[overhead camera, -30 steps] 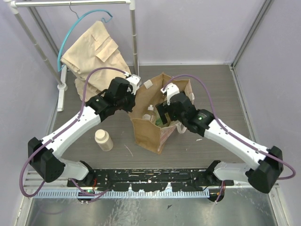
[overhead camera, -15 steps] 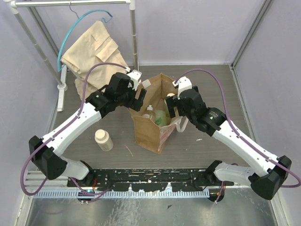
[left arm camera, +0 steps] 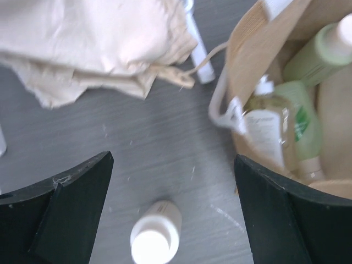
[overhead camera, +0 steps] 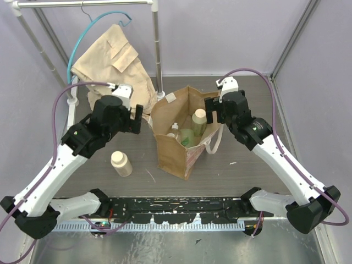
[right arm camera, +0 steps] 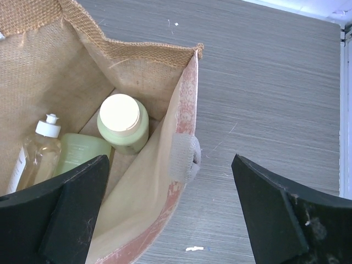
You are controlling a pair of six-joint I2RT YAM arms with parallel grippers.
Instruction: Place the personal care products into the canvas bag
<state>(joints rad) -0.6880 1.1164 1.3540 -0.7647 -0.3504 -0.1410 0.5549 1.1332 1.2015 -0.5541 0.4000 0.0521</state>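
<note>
I need to move my left gripper back and down onto the body of the cream bottle [overhead camera: 121, 163] and close around it, as only that bottle is still outside the canvas bag [overhead camera: 173, 157].
The tan canvas bag [overhead camera: 173, 157] stands open mid-table. Inside it are an amber white-capped bottle [overhead camera: 174, 132], a green bottle [overhead camera: 187, 137] and a green bottle with a cream top [overhead camera: 199, 120]. The right wrist view shows them too: the amber one [right arm camera: 36, 151], the green one [right arm camera: 82, 151] and the cream-topped one [right arm camera: 122, 124]. A cream bottle [overhead camera: 121, 163] stands on the table left of the bag. My left gripper [overhead camera: 135, 118] hangs open and empty left of the bag, with the cream bottle [left arm camera: 155, 239] below it. My right gripper [overhead camera: 214, 110] is open and empty over the bag's right rim [right arm camera: 184, 104].
A beige folded garment [overhead camera: 110, 60] hangs from a teal hanger on a white pole rack [overhead camera: 157, 49] at the back left; its hem [left arm camera: 93, 44] lies near the left gripper. The bag's whitish strap [overhead camera: 215, 144] droops on its right side.
The left gripper has opened and swung left, away from the bag's left rim. The right gripper has risen out of the bag toward the right, and the cream-topped green bottle now stands inside.
</note>
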